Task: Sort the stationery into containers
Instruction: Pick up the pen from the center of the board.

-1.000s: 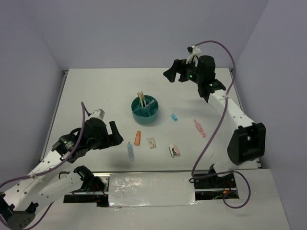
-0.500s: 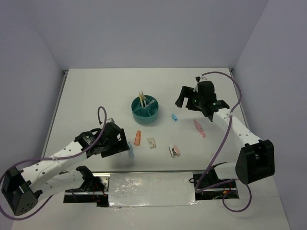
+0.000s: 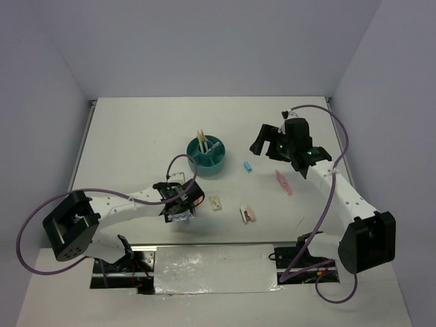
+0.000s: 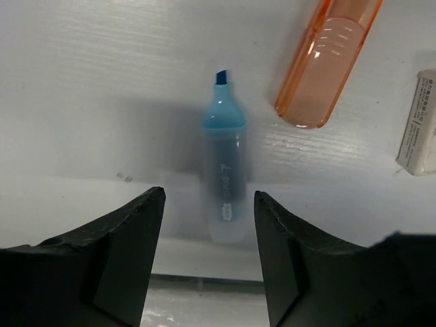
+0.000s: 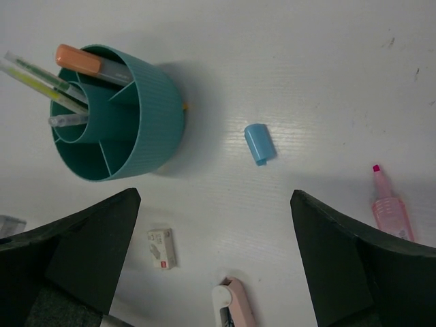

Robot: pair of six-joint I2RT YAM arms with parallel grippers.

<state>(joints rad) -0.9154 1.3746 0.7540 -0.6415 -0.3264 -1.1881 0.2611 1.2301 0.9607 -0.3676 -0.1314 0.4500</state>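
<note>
Next, the right gripper moves down and to the left in the top view around the blue cap [image 3: 247, 166] [image 5: 259, 143], which still lies well below the gripper's open fingers.
The teal organiser bowl [image 3: 216, 163] stands mid-table and holds an orange marker [image 5: 85, 60] and thin yellow pens [image 5: 37, 76]. My left gripper [image 3: 182, 208] is open and low over a light-blue marker [image 4: 225, 178], whose rear end lies between the fingertips [image 4: 146, 208]. An orange marker [image 4: 328, 61] and a white eraser [image 4: 418, 124] lie beside it. My right gripper [image 3: 267, 142] is open and empty above the table, right of the bowl. Below it lie a blue cap [image 5: 259, 143], a pink marker [image 5: 390, 207], the eraser [image 5: 162, 247] and a pink-white piece [image 5: 231, 303].
The blue cap [image 3: 248, 166], pink marker [image 3: 283, 182], eraser [image 3: 216, 202] and pink-white piece [image 3: 247, 214] are spread right of the left gripper. The table's near edge runs just in front of the light-blue marker. Grey walls close the far and side edges.
My left arm has swung right and come down over the light-blue marker. My right arm has dropped from the far back toward the area right of the bowl.
</note>
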